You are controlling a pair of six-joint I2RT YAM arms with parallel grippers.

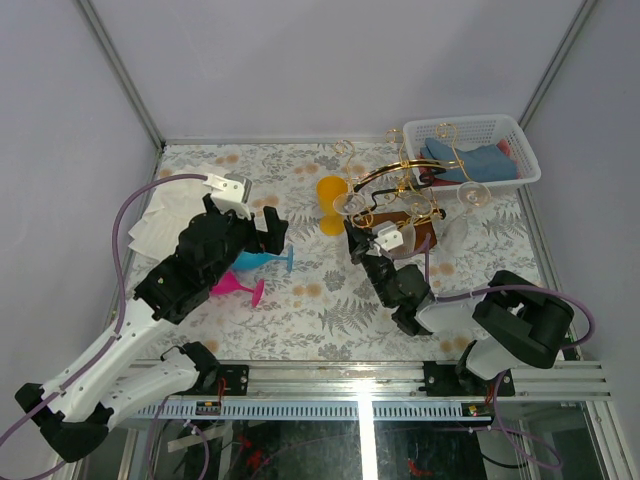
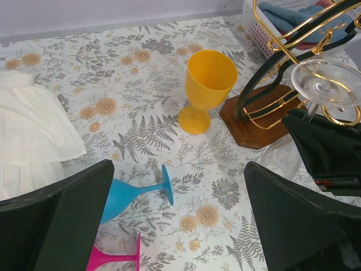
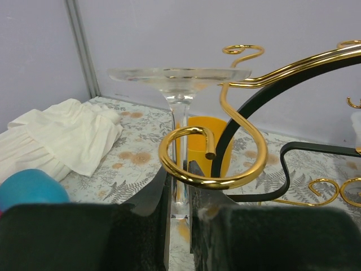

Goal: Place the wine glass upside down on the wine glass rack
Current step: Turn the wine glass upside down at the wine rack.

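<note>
My right gripper has the glass's wide foot above the loop. It should next draw back to bring the stem inside the gold curl (image 1: 362,219) (image 3: 225,169), then lower the glass and release it.
My right gripper (image 3: 180,183) is shut on the stem of a clear wine glass (image 3: 179,76), held upside down with its round foot on top. The stem rises at the gold curl (image 3: 225,169) of the wine glass rack (image 1: 400,185); I cannot tell whether it is inside the loop or just behind it. In the left wrist view the foot (image 2: 327,84) sits just above a gold loop, over the rack's wooden base (image 2: 254,121). My left gripper (image 2: 177,220) hangs open above the floral table, nothing between its fingers.
A yellow goblet (image 1: 332,200) stands upright left of the rack. A blue glass (image 2: 130,195) and a pink glass (image 2: 113,258) lie on their sides under my left gripper. A white basket (image 1: 470,150) with blue cloths sits back right. A white cloth (image 1: 160,215) lies far left.
</note>
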